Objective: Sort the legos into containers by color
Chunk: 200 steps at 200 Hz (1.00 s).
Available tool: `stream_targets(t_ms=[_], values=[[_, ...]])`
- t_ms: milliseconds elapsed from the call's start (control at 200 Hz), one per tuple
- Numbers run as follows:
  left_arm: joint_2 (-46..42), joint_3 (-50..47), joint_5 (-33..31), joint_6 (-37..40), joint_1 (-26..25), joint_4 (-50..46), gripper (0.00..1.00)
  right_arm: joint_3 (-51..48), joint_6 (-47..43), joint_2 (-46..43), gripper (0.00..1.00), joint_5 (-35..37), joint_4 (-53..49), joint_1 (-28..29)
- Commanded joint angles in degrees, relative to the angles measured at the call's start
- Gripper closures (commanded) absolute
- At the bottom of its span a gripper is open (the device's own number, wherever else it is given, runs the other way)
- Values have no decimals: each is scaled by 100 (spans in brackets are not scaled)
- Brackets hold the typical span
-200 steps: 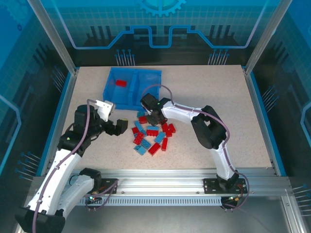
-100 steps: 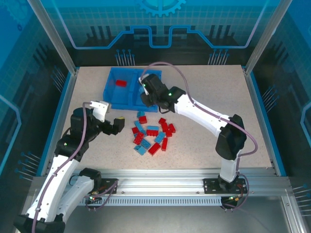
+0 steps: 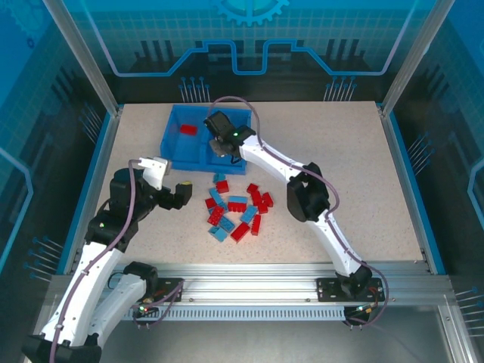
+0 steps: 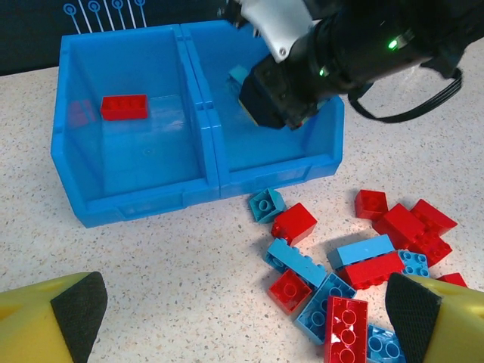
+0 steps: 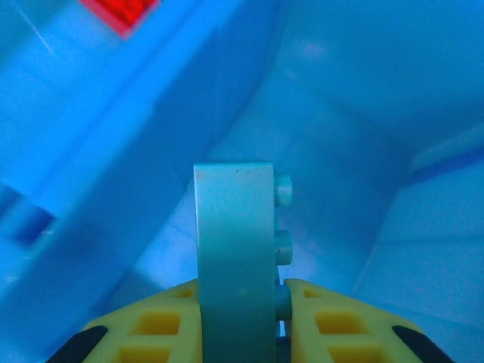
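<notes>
The left gripper moves across to the pile next and down onto the studded red brick [image 4: 346,330] between light blue legos, which lies below and beside it.
The blue tray [image 3: 168,144] lies at the back left of the table, and one red brick [image 3: 188,129] rests in its left compartment [image 4: 128,151]. My right gripper [image 3: 221,145] reaches down into the right compartment [image 4: 265,147]. It is shut on a light blue lego [image 5: 234,249], held upright with its studs to the right. The other red and light blue legos [image 3: 236,208] lie in a loose pile on the table in front of the tray. My left gripper [image 3: 185,195] hovers left of the pile, open and holding nothing [image 4: 243,314].
The table is speckled beige with blue side rails [image 3: 97,174]. The right arm's elbow [image 3: 305,198] hangs just right of the pile. Bare tabletop lies to the right [image 3: 363,174] and between the tray and the left gripper.
The right gripper rose from the pile with the light blue lego and swung back and left into the tray's right compartment. The left arm barely moved.
</notes>
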Motion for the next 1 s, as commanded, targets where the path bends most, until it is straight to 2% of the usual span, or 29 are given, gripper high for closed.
stream_targets(t_ms=[0, 160, 375, 490, 590, 675, 825, 920, 995], values=[[-48, -72, -110, -134, -2, 9, 1, 725, 87, 322, 72, -145, -448, -75], [14, -68, -200, -148, -2, -27, 1, 1044, 121, 332, 66, -323, -649, -88], [274, -8, -414, -425, -2, -7, 1, 758, 86, -496, 65, -423, -724, -75], [652, 306, -304, -930, -18, -371, 1, -349, 26, -1686, 65, -712, -397, -40], [1040, 856, 8, -1482, -204, -1077, 3, -1648, -66, -2944, 61, -1541, -78, -73], [1260, 1020, -36, -2020, -676, -1325, 6, -2704, -189, -3981, 56, -2299, 44, -110], [1925, 986, -249, -2838, -1596, -1556, 8, -4307, -252, -5524, 47, -3136, 92, -197], [2448, 805, -481, -2960, -2099, -1498, 8, -4948, -354, -6236, 35, -3586, -65, -241], [2847, 648, -648, -2994, -2290, -1315, 9, -5366, -454, -6609, 27, -3767, -177, -235]])
